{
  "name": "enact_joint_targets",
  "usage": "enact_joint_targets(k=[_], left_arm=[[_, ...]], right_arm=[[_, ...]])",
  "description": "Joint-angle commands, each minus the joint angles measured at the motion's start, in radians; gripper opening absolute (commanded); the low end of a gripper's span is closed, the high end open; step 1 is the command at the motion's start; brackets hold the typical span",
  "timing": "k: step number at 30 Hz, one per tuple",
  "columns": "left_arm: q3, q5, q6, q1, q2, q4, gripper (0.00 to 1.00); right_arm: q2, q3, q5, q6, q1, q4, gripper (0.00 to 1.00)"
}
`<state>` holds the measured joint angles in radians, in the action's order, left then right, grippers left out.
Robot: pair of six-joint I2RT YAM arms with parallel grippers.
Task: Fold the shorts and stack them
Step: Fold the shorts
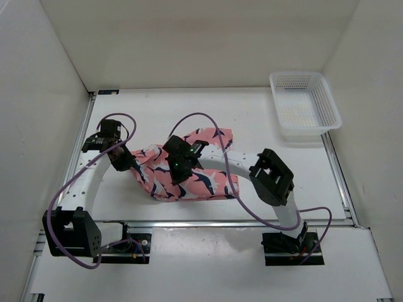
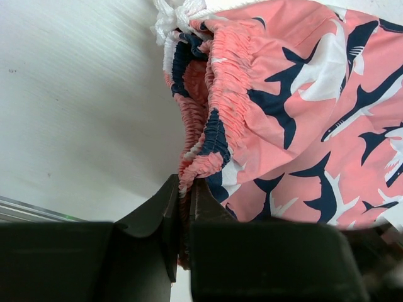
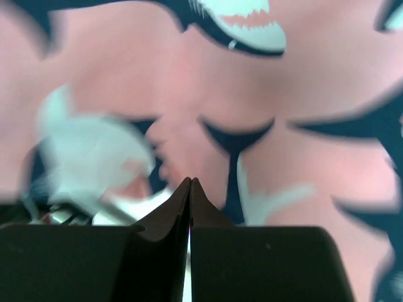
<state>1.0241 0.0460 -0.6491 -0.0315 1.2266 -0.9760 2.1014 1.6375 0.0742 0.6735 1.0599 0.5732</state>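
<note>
I should lift my left gripper next and carry the pinched waistband across the shorts [image 1: 204,182] toward the basket-side end, since they lie spread out beside it.
The coral-pink shorts [image 1: 204,182] with navy and white fish shapes lie crumpled at the middle of the table. My left gripper [image 1: 128,161] is at their left edge, shut on the gathered elastic waistband; in the left wrist view the gripper [image 2: 186,186] pinches that band of the shorts [image 2: 302,113]. My right gripper [image 1: 181,168] sits over the middle of the shorts. In the right wrist view its jaws [image 3: 191,183] are closed tip to tip just above the fabric [image 3: 208,113], with no cloth seen between them.
A white mesh basket [image 1: 305,107] stands at the back right of the table. White walls enclose the left, back and right. Purple cables loop over both arms. A metal rail [image 1: 220,223] runs along the near edge.
</note>
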Motion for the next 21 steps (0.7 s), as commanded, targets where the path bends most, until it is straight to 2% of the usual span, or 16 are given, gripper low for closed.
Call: enact_joint_targets(k=[1, 6, 12, 15, 17, 20, 21], left_arm=[[-0.001, 0.012, -0.012, -0.008, -0.032, 0.003, 0.11], [0.020, 0.040, -0.012, -0.008, -0.032, -0.007, 0.11], [0.145, 0.095, 0.006, -0.031, -0.019, -0.053, 0.11], [0.218, 0.144, 0.026, -0.079, 0.005, -0.087, 0.11], [0.284, 0.195, 0.043, -0.122, 0.042, -0.108, 0.11], [0.349, 0.264, 0.083, -0.188, 0.079, -0.138, 0.11], [0.393, 0.282, 0.092, -0.208, 0.091, -0.151, 0.11]], right_arm=[[-0.115, 0.001, -0.041, -0.011, 0.025, -0.024, 0.00], [-0.011, 0.062, 0.016, -0.034, 0.049, -0.015, 0.00], [0.066, 0.082, 0.096, -0.034, 0.058, -0.026, 0.00], [-0.032, 0.029, 0.006, -0.012, 0.046, -0.036, 0.00], [-0.160, -0.059, -0.074, 0.001, 0.009, -0.061, 0.01], [-0.348, -0.201, -0.135, 0.032, -0.067, -0.072, 0.14], [-0.389, -0.234, -0.146, 0.032, -0.092, -0.072, 0.15]])
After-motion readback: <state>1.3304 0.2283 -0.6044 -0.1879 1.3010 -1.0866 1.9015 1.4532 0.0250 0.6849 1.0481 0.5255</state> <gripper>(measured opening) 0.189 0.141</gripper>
